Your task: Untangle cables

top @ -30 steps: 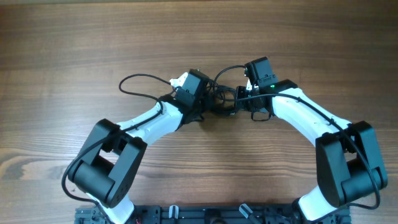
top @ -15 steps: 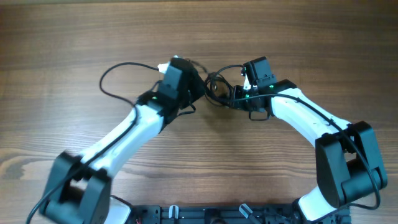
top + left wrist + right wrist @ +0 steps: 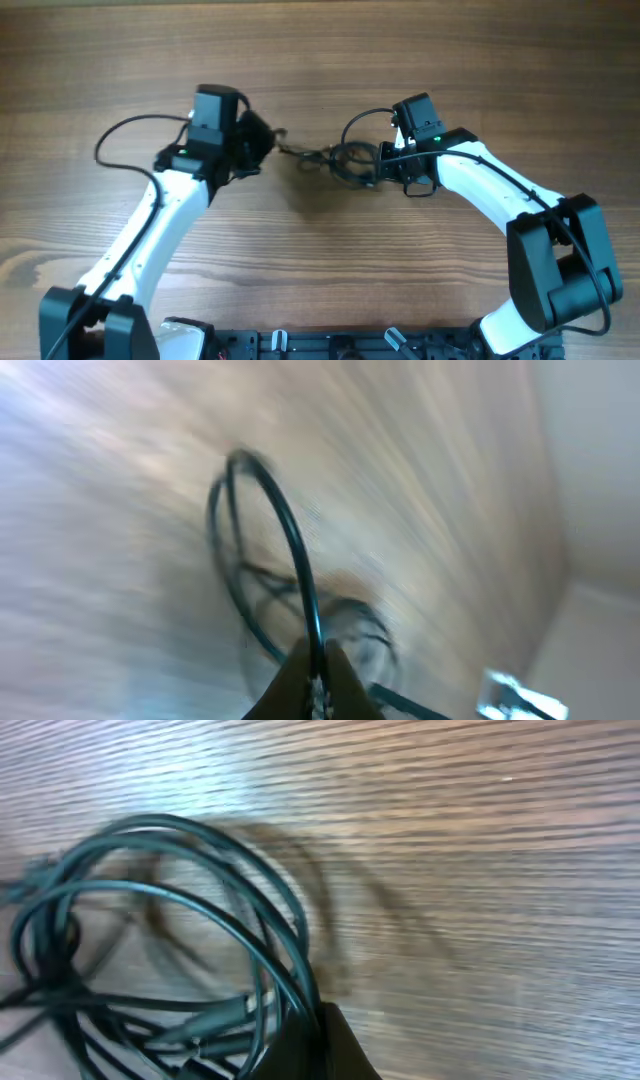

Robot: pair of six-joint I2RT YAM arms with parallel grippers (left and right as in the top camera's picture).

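Observation:
My left gripper draws away from the tangle (image 3: 343, 160) next, to the left in the overhead view, and releases, as the pinched piece of cable (image 3: 291, 151) still runs into that tangle.
The cables form a dark green tangle (image 3: 343, 160) on the wooden table between my two grippers. My left gripper (image 3: 266, 139) is shut on one strand (image 3: 295, 150), which runs in a slack loop from its tips to the tangle. The left wrist view is blurred, but the closed fingers (image 3: 300, 672) pinch a dark cable whose loop (image 3: 283, 530) arcs away over the table. My right gripper (image 3: 379, 166) is shut on the tangle's right side. In the right wrist view its dark fingers (image 3: 330, 1045) clamp several green loops (image 3: 170, 895), with small plug ends (image 3: 215, 1015) beside them.
Each arm carries its own thicker black cable: a loop (image 3: 115, 140) left of the left wrist and another (image 3: 362, 117) above the tangle by the right wrist. Bare wooden table (image 3: 320, 50) lies all around. The arm bases stand at the front edge.
My left arm has swung out to the left with the strand in its grip, drawing it out of the tangle. The right gripper has held still on the bundle.

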